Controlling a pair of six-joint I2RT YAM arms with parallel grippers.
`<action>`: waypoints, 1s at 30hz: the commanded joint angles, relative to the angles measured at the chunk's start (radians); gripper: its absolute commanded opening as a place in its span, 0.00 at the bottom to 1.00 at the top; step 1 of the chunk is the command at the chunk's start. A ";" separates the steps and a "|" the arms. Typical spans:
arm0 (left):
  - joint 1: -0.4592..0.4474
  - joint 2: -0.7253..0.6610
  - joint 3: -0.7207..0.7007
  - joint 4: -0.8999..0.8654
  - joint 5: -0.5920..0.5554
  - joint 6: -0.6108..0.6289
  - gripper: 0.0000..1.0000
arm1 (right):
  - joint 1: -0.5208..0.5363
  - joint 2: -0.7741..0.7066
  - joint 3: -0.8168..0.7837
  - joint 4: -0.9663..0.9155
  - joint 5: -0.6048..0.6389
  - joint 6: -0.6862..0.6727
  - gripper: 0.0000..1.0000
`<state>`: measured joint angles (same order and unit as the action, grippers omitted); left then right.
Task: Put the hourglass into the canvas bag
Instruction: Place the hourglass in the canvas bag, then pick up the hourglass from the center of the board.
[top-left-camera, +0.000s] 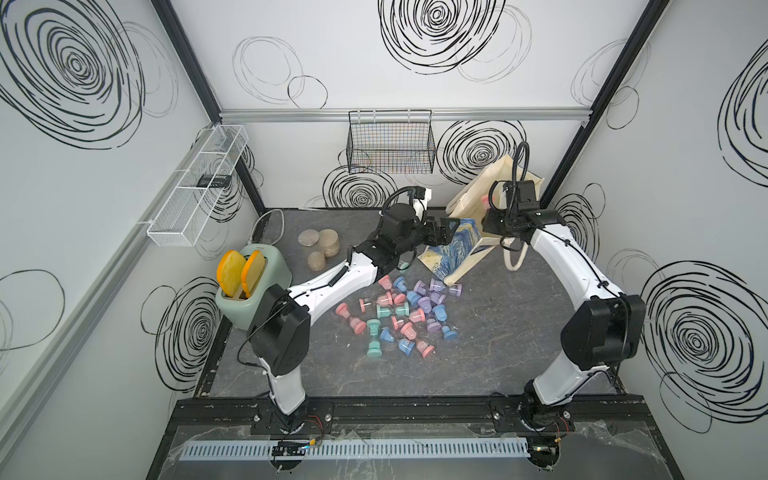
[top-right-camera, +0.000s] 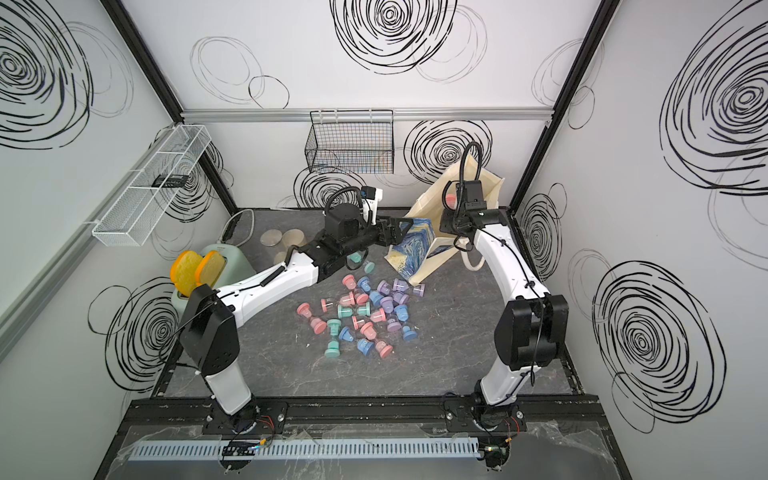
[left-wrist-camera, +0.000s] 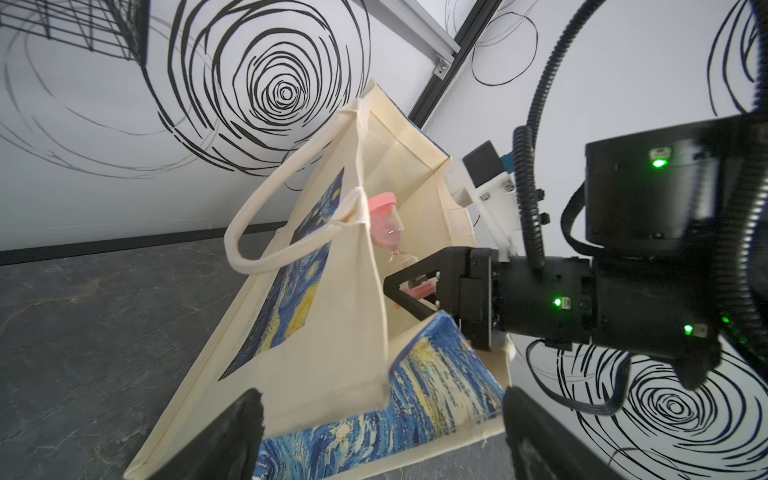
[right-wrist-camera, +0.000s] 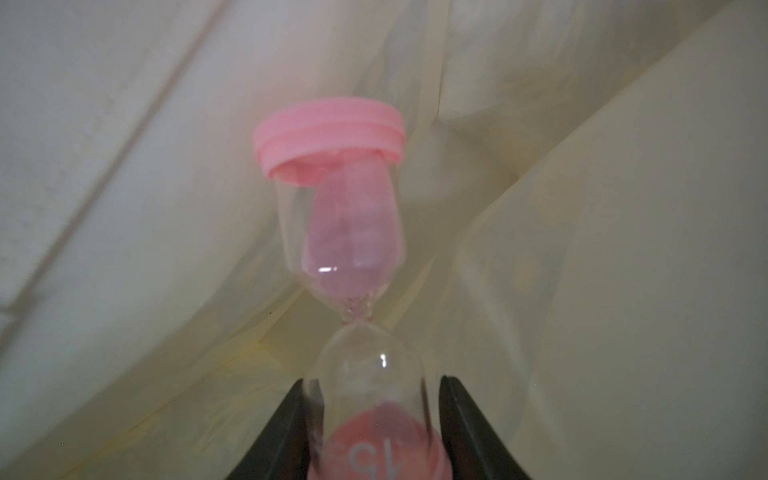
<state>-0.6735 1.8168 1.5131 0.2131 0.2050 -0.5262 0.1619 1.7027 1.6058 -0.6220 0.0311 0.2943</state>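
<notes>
The hourglass hangs just inside the bag's opening, so the robot's right gripper will push deeper into the bag's cream-lined inside and let go of the hourglass's lower bulb there.
The canvas bag (top-left-camera: 473, 245) (top-right-camera: 428, 249) (left-wrist-camera: 332, 332) leans tilted at the back right of the table, mouth open, with its blue-and-yellow print showing. A pink hourglass (right-wrist-camera: 353, 232) (left-wrist-camera: 386, 224) (top-left-camera: 484, 202) hangs inside the mouth against the cream lining. My right gripper (right-wrist-camera: 370, 386) (left-wrist-camera: 409, 291) is shut on the hourglass's lower bulb and base. My left gripper (left-wrist-camera: 382, 399) (top-left-camera: 451, 227) (top-right-camera: 401, 228) stands open at the bag's printed side panel, fingers wide apart on either side of the cloth, gripping nothing.
Several pastel hourglasses (top-left-camera: 399, 311) lie scattered mid-table. A green toaster (top-left-camera: 253, 286) with toy toast stands at the left and round tan discs (top-left-camera: 318, 243) sit behind it. A black wire basket (top-left-camera: 390, 145) hangs on the back wall and a white mesh shelf (top-left-camera: 199, 183) on the left wall.
</notes>
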 joint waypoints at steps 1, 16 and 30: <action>0.000 0.039 0.053 0.044 0.012 0.018 0.90 | 0.004 0.040 0.028 -0.019 -0.040 -0.003 0.38; 0.031 0.073 0.044 0.056 0.022 -0.028 0.72 | 0.007 0.211 0.110 -0.074 -0.063 0.033 0.59; 0.037 0.070 0.051 0.044 0.032 -0.029 0.73 | 0.010 0.133 0.125 -0.073 -0.067 0.027 0.81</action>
<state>-0.6430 1.8774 1.5482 0.2127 0.2234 -0.5411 0.1677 1.8961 1.6989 -0.6540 -0.0246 0.3172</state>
